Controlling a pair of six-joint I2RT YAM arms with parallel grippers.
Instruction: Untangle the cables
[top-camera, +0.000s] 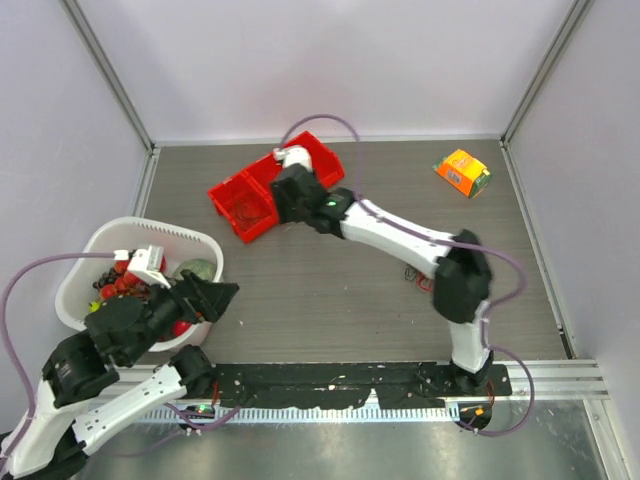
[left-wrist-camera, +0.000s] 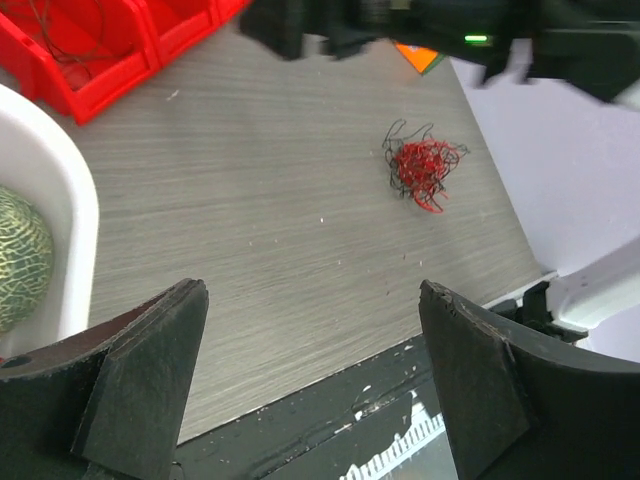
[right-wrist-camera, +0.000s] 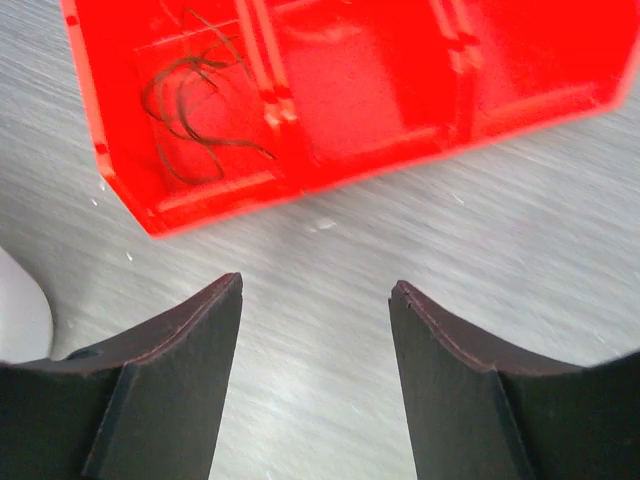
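I will move my left gripper away from the basket, toward the red clump and down onto a thin black cable, because dark loops stick out of the clump.
A clump of thin red and dark cables (left-wrist-camera: 422, 168) lies on the wooden table; in the top view it (top-camera: 413, 272) is mostly hidden beside my right arm's elbow. A single dark cable (right-wrist-camera: 195, 110) lies looped in the left compartment of the red bin (right-wrist-camera: 350, 60), and it also shows in the top view (top-camera: 245, 205). My right gripper (right-wrist-camera: 315, 290) is open and empty, held above the table just in front of the bin (top-camera: 285, 195). My left gripper (left-wrist-camera: 315, 300) is open and empty near the table's front edge (top-camera: 215, 295), well short of the clump.
A white basket (top-camera: 195, 238) with a melon (left-wrist-camera: 20, 260) and small red items stands at the left, beside my left arm. An orange box (top-camera: 462, 172) sits at the back right. The black mounting rail (top-camera: 330, 385) runs along the near edge.
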